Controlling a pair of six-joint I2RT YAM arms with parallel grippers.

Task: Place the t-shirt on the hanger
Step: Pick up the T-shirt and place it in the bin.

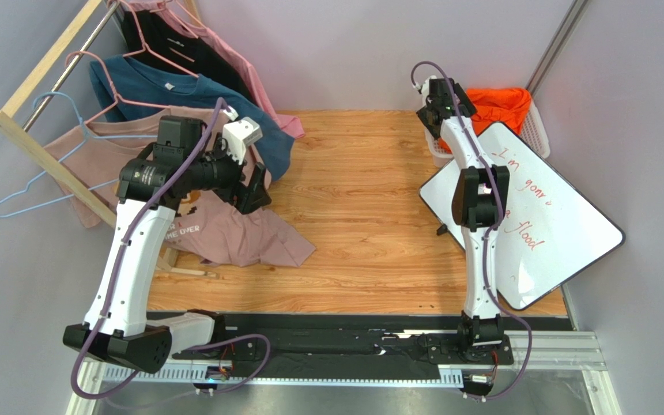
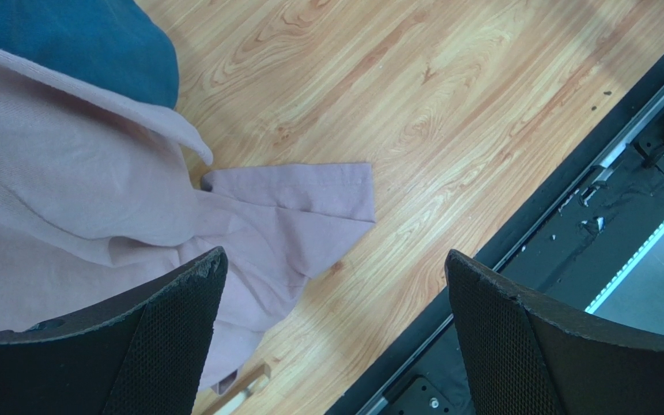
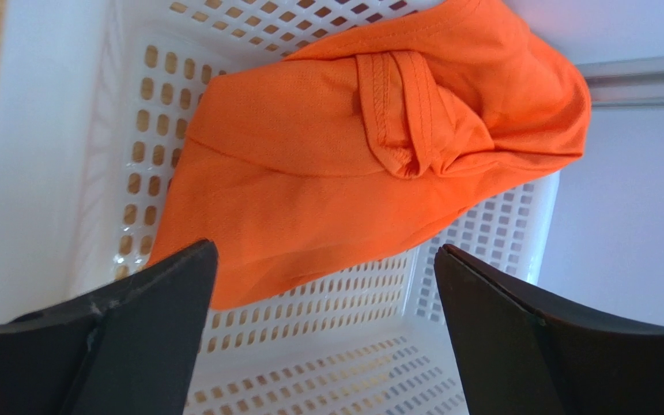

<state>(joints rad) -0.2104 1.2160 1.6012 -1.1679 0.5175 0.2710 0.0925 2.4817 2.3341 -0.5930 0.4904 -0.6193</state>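
The right gripper moves down onto the cloth beside the stitched fold next and closes.
The orange t-shirt point(image 1: 502, 105) lies bunched in a white slotted basket point(image 1: 532, 130) at the far right. In the right wrist view the t-shirt point(image 3: 335, 164) fills the basket's upper part. My right gripper point(image 3: 325, 285) is open and empty, hovering over the basket just short of the shirt; in the top view it point(image 1: 442, 97) is at the basket's left side. The light-blue wire hanger point(image 1: 37, 186) hangs empty on the wooden rack at the far left. My left gripper point(image 2: 334, 285) is open and empty above the pink shirt's edge; in the top view it point(image 1: 255, 186) is near the rack.
A wooden rack point(image 1: 41, 73) at the left holds pink wire hangers point(image 1: 141, 52) with a dusty-pink shirt point(image 1: 240, 229), a dark teal shirt point(image 1: 184, 95) and others. A whiteboard point(image 1: 530, 220) with red writing lies at the right. A black rail point(image 1: 353, 346) runs along the near edge.
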